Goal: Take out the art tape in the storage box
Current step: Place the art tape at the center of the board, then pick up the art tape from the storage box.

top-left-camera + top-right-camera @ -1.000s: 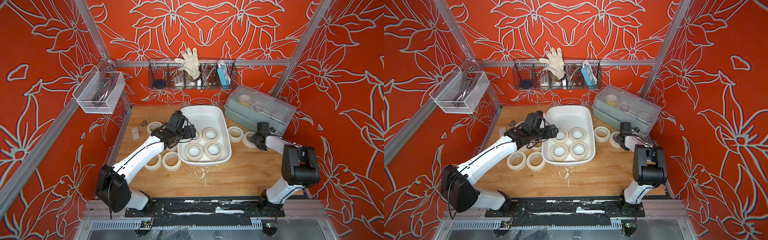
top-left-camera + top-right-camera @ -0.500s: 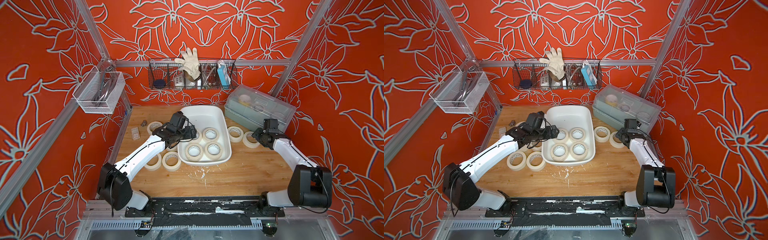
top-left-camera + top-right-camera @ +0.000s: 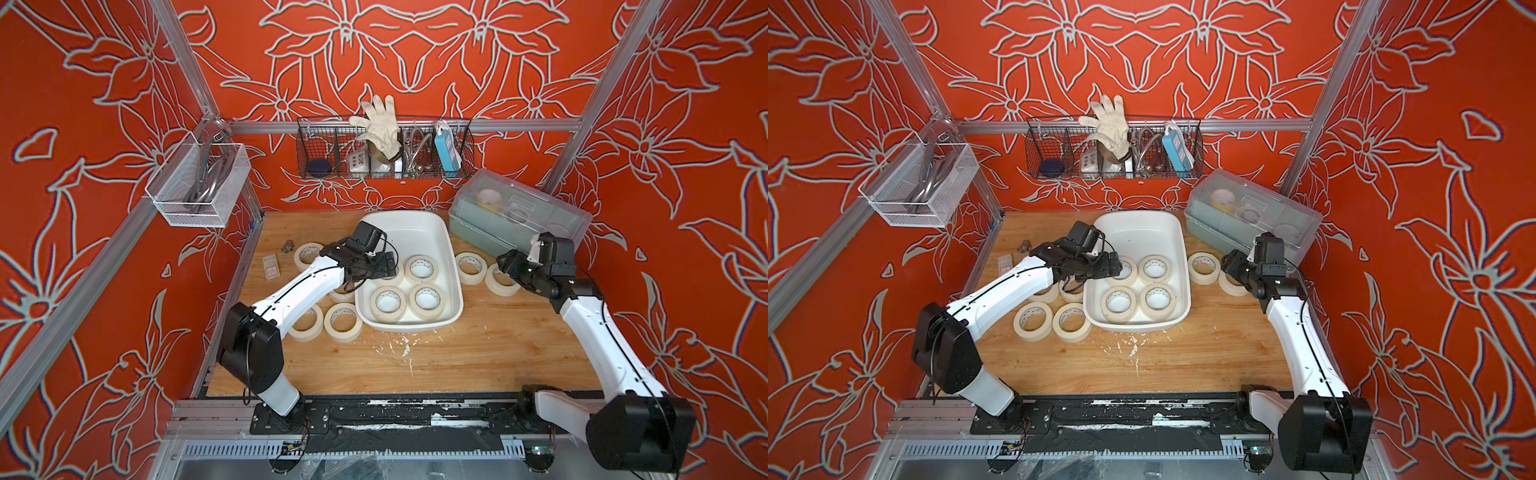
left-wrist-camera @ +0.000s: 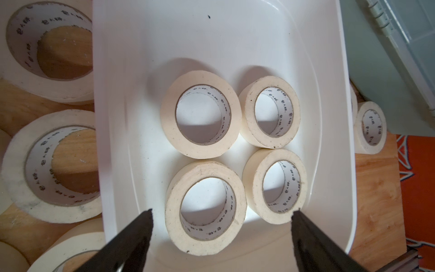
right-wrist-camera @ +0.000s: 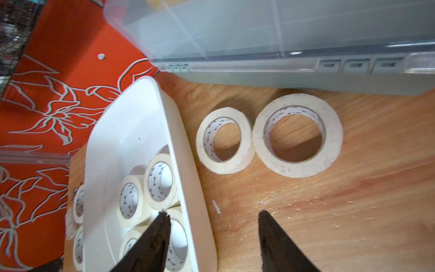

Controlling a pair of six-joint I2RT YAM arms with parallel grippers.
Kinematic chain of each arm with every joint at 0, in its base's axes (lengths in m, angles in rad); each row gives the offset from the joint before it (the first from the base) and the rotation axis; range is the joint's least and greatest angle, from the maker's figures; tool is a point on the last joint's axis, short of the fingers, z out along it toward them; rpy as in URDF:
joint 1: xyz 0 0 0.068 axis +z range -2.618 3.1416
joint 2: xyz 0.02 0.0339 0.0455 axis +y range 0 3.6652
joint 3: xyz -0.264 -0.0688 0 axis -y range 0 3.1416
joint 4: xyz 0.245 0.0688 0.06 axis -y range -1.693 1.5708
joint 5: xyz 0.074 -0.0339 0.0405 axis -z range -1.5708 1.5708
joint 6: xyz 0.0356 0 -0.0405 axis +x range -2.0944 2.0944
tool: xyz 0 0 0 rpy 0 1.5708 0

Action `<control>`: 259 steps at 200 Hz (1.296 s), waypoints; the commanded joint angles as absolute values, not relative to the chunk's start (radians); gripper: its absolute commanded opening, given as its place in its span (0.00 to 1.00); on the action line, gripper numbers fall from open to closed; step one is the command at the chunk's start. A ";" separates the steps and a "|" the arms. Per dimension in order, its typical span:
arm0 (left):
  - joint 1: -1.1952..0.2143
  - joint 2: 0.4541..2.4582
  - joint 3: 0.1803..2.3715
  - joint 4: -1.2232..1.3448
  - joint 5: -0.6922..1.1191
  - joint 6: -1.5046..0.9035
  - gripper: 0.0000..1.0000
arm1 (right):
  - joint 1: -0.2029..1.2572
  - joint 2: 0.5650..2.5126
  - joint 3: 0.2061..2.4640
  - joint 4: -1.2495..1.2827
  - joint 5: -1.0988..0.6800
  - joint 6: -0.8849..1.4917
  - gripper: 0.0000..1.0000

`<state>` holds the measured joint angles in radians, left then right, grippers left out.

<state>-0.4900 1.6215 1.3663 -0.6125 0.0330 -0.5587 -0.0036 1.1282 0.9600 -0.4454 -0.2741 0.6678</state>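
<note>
I need to lower my left gripper into the box and straddle the far roll's edge by the box's side point(image 3: 1112, 281) point(image 4: 175, 136), because that roll is below my open fingers.
The white storage box point(image 3: 411, 232) point(image 3: 1142, 232) sits mid-table and holds several cream art tape rolls point(image 3: 422, 269) point(image 3: 1154, 269), all lying flat. My left gripper point(image 3: 384, 266) point(image 4: 222, 216) hovers open over the box's left side. A roll point(image 4: 204, 207) lies below and between its black fingertips point(image 4: 146, 223), untouched. My right gripper point(image 3: 509, 266) point(image 5: 213, 215) is open and empty, to the right of the box rim point(image 5: 181, 141). Two rolls point(image 5: 224, 140) point(image 5: 297, 134) lie on the wood beyond it. More rolls point(image 3: 343, 322) lie left of the box.
A grey-green box with a clear lid point(image 3: 519, 216) stands at the back right, close to my right arm. A wire basket point(image 3: 384, 153) hangs on the back wall and a mesh basket point(image 3: 199, 187) on the left wall. A small card point(image 3: 271, 266) and a metal fitting point(image 3: 286, 247) lie far left.
My right arm has unfolded, its elbow swinging out to the right, and its jaws have widened above the roll by the grey-green box. The left gripper has hardly moved.
</note>
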 commanded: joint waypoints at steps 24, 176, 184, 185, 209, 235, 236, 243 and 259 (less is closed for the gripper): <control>-0.485 1.713 1.420 -0.645 0.019 -0.604 0.80 | 0.065 1.099 0.905 -0.492 -0.309 0.647 0.63; -0.485 2.053 1.594 -0.676 -0.163 -0.781 0.56 | 0.212 1.102 0.878 -0.470 -0.241 0.663 0.63; -0.486 2.065 1.595 -0.673 -0.165 -0.781 0.55 | 0.213 1.100 0.879 -0.472 -0.241 0.663 0.63; -0.485 2.068 1.595 -0.673 -0.166 -0.781 0.55 | 0.214 1.100 0.879 -0.471 -0.242 0.663 0.63; -0.486 2.090 1.595 -0.658 -0.173 -0.780 0.54 | 0.215 1.100 0.879 -0.473 -0.241 0.664 0.63; -0.485 2.105 1.593 -0.645 -0.188 -0.776 0.51 | 0.216 1.103 0.874 -0.470 -0.241 0.669 0.63; -0.486 2.105 1.593 -0.645 -0.189 -0.775 0.51 | 0.217 1.103 0.874 -0.471 -0.242 0.668 0.63; -0.485 2.108 1.593 -0.639 -0.191 -0.768 0.48 | 0.219 1.105 0.875 -0.469 -0.243 0.669 0.63; -0.483 2.111 1.590 -0.628 -0.199 -0.752 0.41 | 0.219 1.103 0.877 -0.471 -0.244 0.671 0.63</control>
